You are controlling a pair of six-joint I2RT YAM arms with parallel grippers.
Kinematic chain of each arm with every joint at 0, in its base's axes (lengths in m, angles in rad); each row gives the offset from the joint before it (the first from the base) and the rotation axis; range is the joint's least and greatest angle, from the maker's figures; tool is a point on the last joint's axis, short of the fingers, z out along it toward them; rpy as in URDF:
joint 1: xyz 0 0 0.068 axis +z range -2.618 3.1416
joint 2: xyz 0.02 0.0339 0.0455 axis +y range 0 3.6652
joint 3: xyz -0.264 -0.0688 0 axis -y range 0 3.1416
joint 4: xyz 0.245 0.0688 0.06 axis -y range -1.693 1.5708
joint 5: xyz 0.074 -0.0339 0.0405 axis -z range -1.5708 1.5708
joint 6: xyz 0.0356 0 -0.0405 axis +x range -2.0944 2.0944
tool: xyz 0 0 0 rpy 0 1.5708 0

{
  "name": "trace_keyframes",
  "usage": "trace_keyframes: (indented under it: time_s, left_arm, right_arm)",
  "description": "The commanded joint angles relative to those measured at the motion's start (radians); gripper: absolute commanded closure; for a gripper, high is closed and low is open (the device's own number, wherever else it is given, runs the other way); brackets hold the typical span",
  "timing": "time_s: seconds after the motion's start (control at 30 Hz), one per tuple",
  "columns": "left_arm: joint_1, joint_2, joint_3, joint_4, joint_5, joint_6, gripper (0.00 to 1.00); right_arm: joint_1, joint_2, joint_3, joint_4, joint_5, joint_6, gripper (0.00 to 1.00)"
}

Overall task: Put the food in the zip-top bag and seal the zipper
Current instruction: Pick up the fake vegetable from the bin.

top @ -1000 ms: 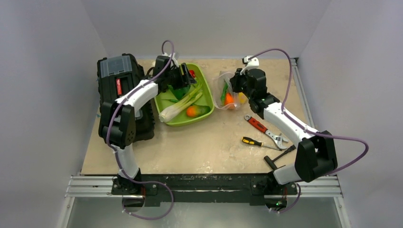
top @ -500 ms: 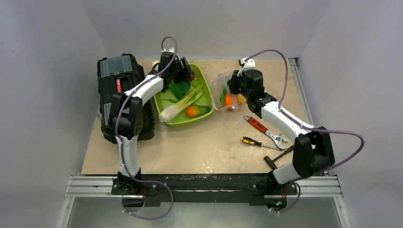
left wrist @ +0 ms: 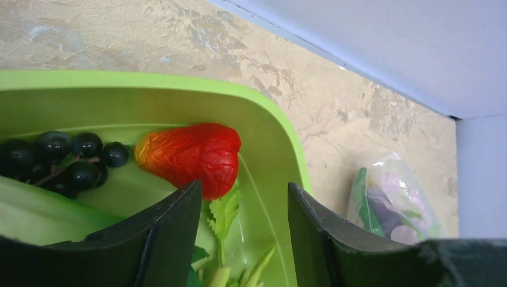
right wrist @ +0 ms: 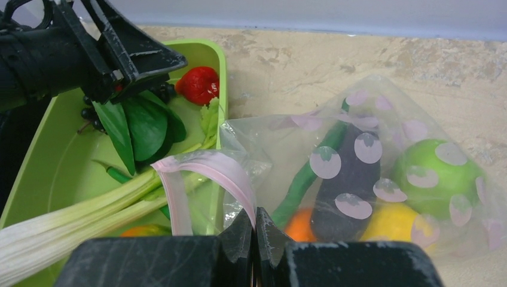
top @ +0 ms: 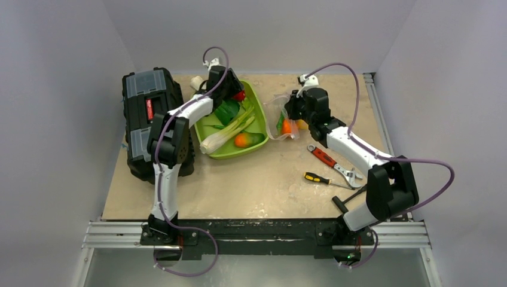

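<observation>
My left gripper is open, and the red piece's broad end (top: 240, 95) (left wrist: 216, 157) sits off-center from the gap between its fingers. I should next lower it and move it toward the black grapes to bring the fingers around that end.
The clear zip-top bag (right wrist: 382, 161) with pale dots lies right of the green tray (top: 258, 107) and holds a green apple (right wrist: 439, 170), a dark eggplant, a yellow piece, an orange piece and a green bean. My right gripper (right wrist: 255, 222) is shut on the bag's pink zipper strip (right wrist: 209, 170), holding its mouth open toward the tray. My left gripper (left wrist: 245, 200) is open over the tray's far right corner, just short of a red-and-yellow fake vegetable (left wrist: 191, 156); black grapes (left wrist: 60, 158) lie left of it. In the top view the left gripper (top: 232, 95) is at the tray's back and the bag (top: 281, 116) is beside it.
The tray also holds a leek (top: 224, 134), green leaves (right wrist: 140, 122) and an orange-green fruit (top: 246, 140). A black toolbox (top: 149, 119) stands left of the tray. A red wrench (top: 327, 160), a yellow screwdriver (top: 320, 178) and a hammer (top: 351, 196) lie at right front.
My left gripper has moved toward the tray's far right corner, nearer the red fake vegetable. My right gripper has moved down slightly with the bag's edge in it.
</observation>
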Motion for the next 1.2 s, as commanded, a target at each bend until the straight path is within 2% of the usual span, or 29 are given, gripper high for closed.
trace_keyframes:
  time_s: [0.0,0.13,0.23,0.37,0.57,0.9,1.07,1.17]
  left_arm:
    - [-0.021,0.042,0.103,-0.056,-0.104,-0.019,0.46]
    - [-0.032,0.06,0.15,-0.169,-0.192,-0.036,0.45]
    - [-0.037,0.109,0.267,-0.358,-0.258,-0.037,0.45]
    - [-0.035,0.161,0.334,-0.42,-0.243,-0.033,0.42]
    - [-0.034,0.232,0.455,-0.55,-0.206,-0.079,0.33]
    - [-0.016,0.285,0.477,-0.563,-0.156,-0.233,0.33]
    - [-0.007,0.291,0.465,-0.516,-0.148,-0.253,0.38]
    - [-0.007,0.285,0.467,-0.499,-0.162,-0.229,0.31]
  right_arm:
    - [-0.004,0.008,0.038,0.033,-0.028,-0.019,1.0]
    - [-0.006,0.006,0.039,0.032,-0.038,-0.02,1.0]
    - [-0.007,0.005,0.037,0.033,-0.046,-0.021,1.0]
    - [-0.008,0.0,0.032,0.034,-0.05,-0.023,1.0]
    - [-0.011,0.001,0.03,0.037,-0.064,-0.023,1.0]
    - [-0.013,0.002,0.026,0.043,-0.074,-0.024,1.0]
    - [-0.014,0.002,0.026,0.044,-0.075,-0.025,1.0]
    - [-0.014,0.005,0.025,0.044,-0.078,-0.025,1.0]
